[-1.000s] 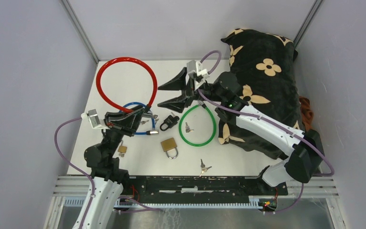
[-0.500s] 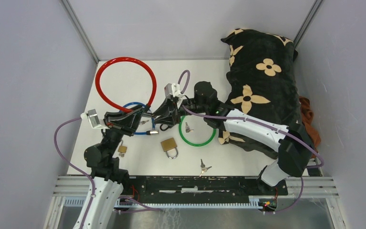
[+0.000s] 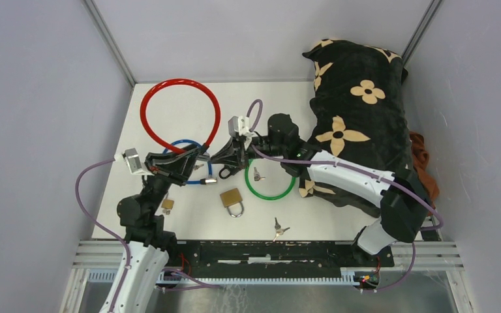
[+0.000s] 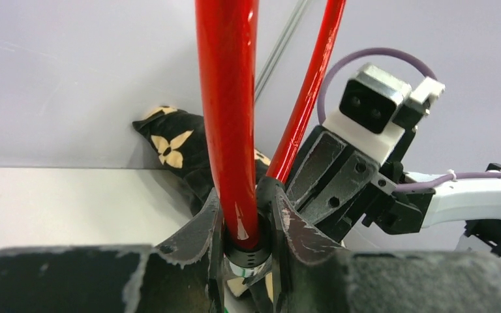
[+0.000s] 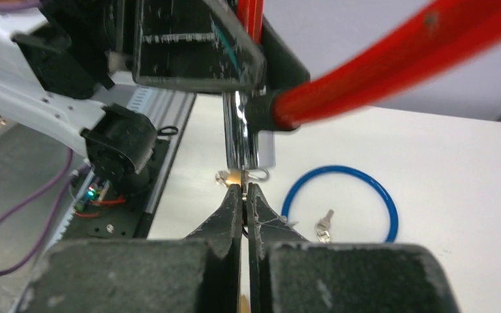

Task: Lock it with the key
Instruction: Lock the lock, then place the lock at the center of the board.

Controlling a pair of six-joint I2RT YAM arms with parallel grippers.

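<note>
I will next turn my left gripper back and down to the table [image 3: 199, 208] beside the brass padlock and let go of the black collar, because the blue ring lies below.
My left gripper [image 3: 194, 156] is shut on the black collar of the red cable lock [image 3: 169, 83], whose loop stands up behind it. In the left wrist view the red cable [image 4: 228, 117] rises from between the fingers [image 4: 199, 235]. The lock's chrome barrel [image 5: 241, 140] hangs below that collar in the right wrist view. My right gripper [image 5: 243, 189] is shut on the key [image 5: 242, 185] at the barrel's lower end; the shackle of the small padlock on the table shows beside it. From above, the right gripper [image 3: 218, 163] meets the left one tip to tip.
A blue cable ring [image 3: 184, 141] with a key [image 5: 323, 225] inside lies under both grippers. A green ring [image 3: 271, 195] holding keys [image 3: 256, 174] lies to the right. A brass padlock [image 3: 232, 197], a small padlock [image 3: 167, 205], loose keys [image 3: 278, 228] and a black flowered pillow [image 3: 359, 111] are nearby.
My right arm swung down from the back to the left gripper and its jaws closed on the key. The red loop and left gripper shifted slightly right.
</note>
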